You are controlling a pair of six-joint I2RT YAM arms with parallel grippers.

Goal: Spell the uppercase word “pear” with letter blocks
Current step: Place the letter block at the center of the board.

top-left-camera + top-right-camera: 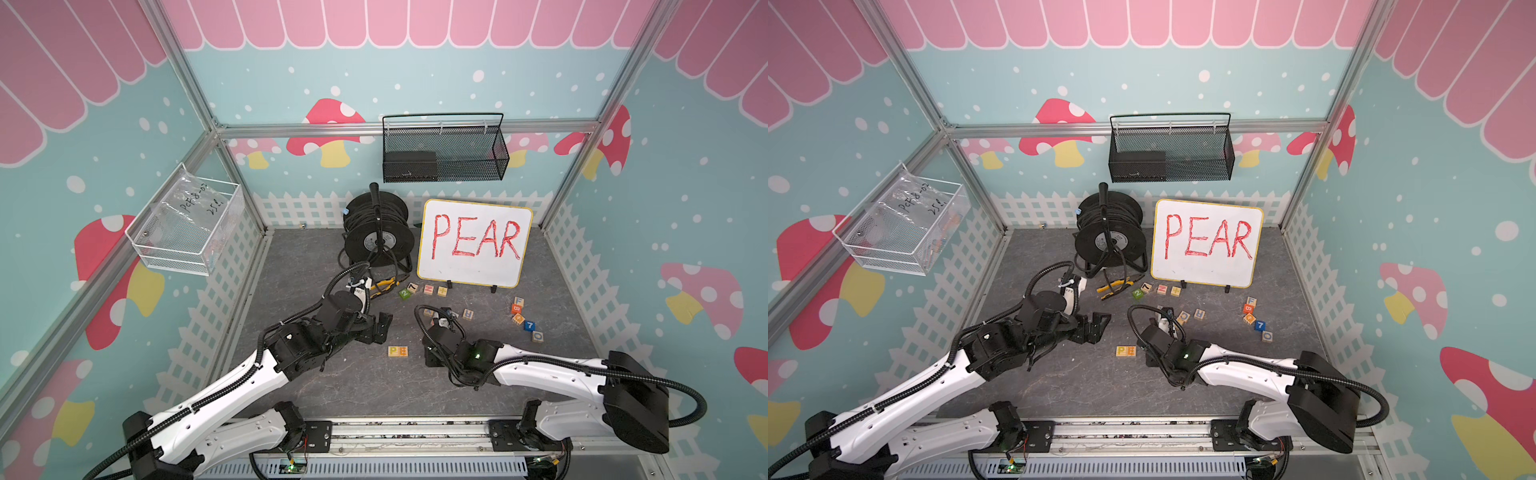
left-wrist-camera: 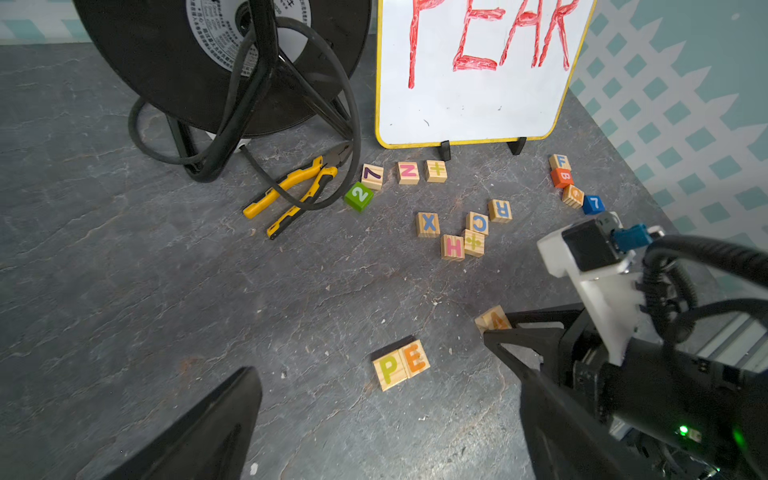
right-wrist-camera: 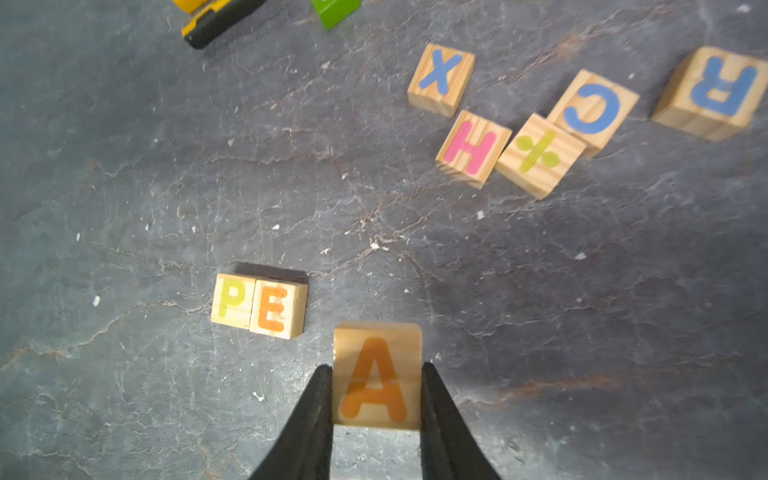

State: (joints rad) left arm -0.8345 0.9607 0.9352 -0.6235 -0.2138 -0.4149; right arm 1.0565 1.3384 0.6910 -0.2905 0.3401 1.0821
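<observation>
The robot's right gripper will next move toward the P, go down to the floor at the E's open side and let go of the A, which comes after E on the whiteboard.
The P block [image 3: 232, 300] and E block [image 3: 276, 308] sit side by side, touching, on the grey floor, seen in both top views [image 1: 397, 351]. My right gripper [image 3: 377, 370] is shut on the orange A block [image 3: 376, 374], held just above the floor a little to the right of the E; the left wrist view also shows this A block [image 2: 494, 320]. The blue R block [image 3: 721, 89] lies farther back, upside down. My left gripper [image 1: 380, 328] hangs open and empty, to the left of and behind the P and E.
A whiteboard [image 1: 473, 243] reading PEAR and a black cable reel [image 1: 376, 232] stand at the back, with yellow pliers [image 2: 291, 191] in front of the reel. Loose X, H, C and sign blocks [image 2: 453, 247] lie near the R. More blocks [image 1: 524, 318] sit at the right.
</observation>
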